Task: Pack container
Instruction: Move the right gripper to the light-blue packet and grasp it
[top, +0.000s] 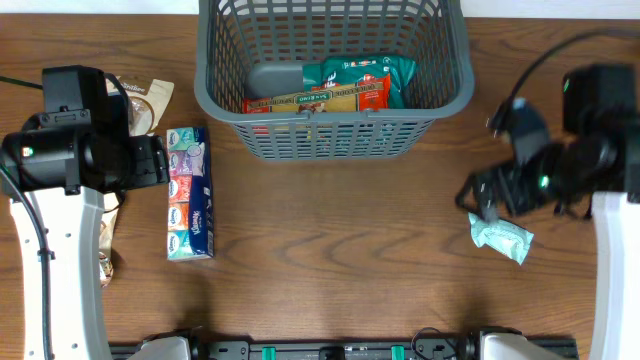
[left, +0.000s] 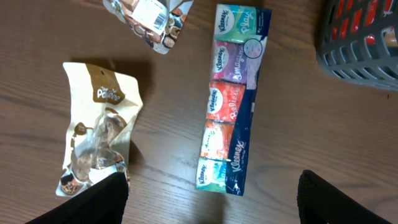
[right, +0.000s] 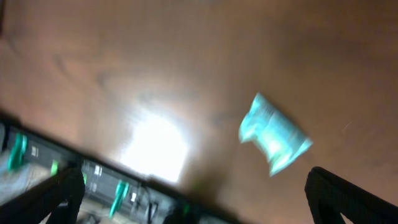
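Note:
I will next move my right gripper down and to the right in its wrist view, onto the small light green packet's middle (top: 502, 238) (right: 273, 134), because that is below and off-centre.
The dark grey slotted container (top: 330, 140) stands at the back centre of the table and holds a red and yellow packet (top: 320, 98) and a teal packet (top: 375, 70); its corner shows in the left wrist view (left: 357, 50). A long pack of tissues (top: 188, 192) lies left of centre, also in the left wrist view (left: 233, 99). My left gripper (left: 211, 199) is open and empty, high above the table to the left of the pack. A small light green packet (top: 502, 238) lies at the right, blurred in the right wrist view (right: 273, 134). My right gripper (right: 196, 193) is open and empty above it.
A cream snack pouch (left: 96, 134) and a second pouch (left: 149, 18) lie left of the tissues, near the table's left edge. The table's front edge with a dark rail (right: 93, 174) shows in the right wrist view.

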